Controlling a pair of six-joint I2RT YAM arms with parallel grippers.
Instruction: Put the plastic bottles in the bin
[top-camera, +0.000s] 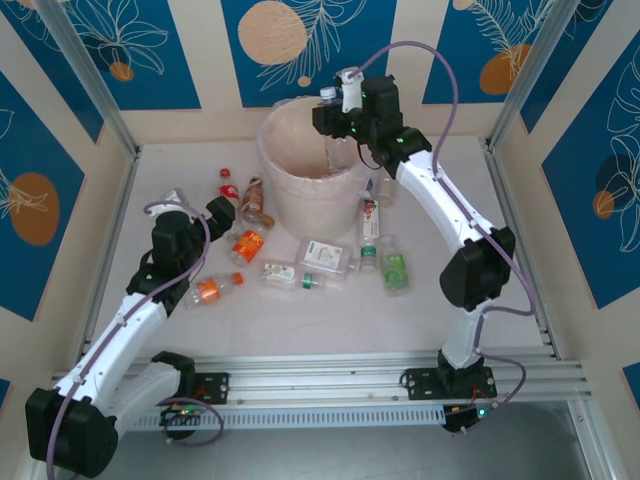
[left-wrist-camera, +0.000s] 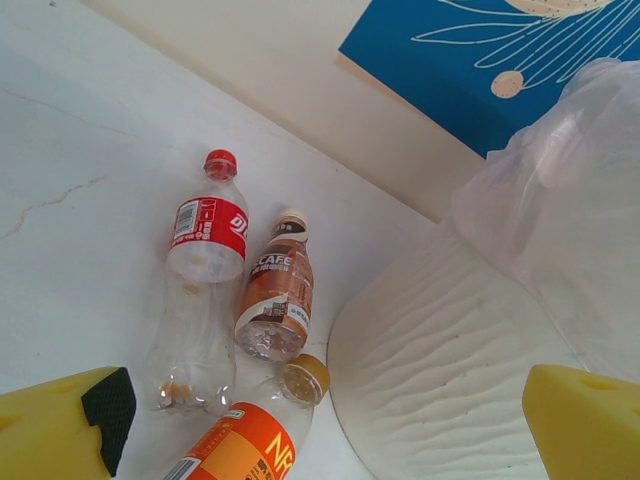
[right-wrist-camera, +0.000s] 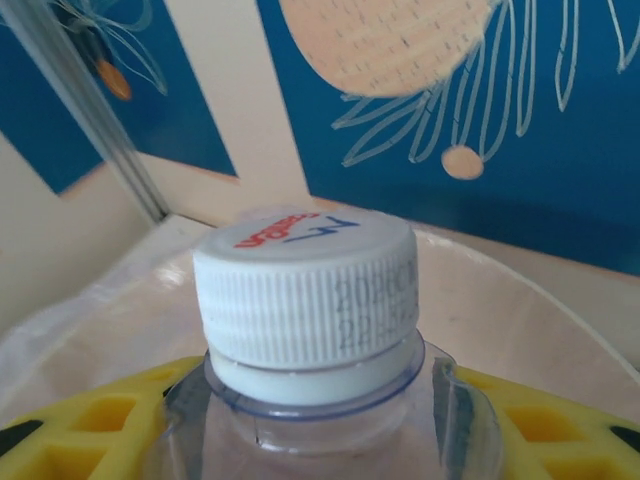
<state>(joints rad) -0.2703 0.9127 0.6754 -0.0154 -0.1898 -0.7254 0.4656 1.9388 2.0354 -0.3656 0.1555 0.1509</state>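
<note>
My right gripper should lower the clear bottle into the cream bin's opening before it opens.
My right gripper hangs over the mouth of the cream bin. It is shut on a clear bottle with a white cap, held upright between the yellow fingers, and the cap pokes out above the wrist. My left gripper stands open low at the bin's left side. Ahead of its yellow fingers lie a red-label bottle, a brown coffee bottle and an orange-label bottle, with the bin wall on the right.
Several more bottles lie in front of the bin: an orange one, a white-labelled flat one, a green one and one by the bin's right side. The pinkish liner drapes over the rim. Walls close in behind.
</note>
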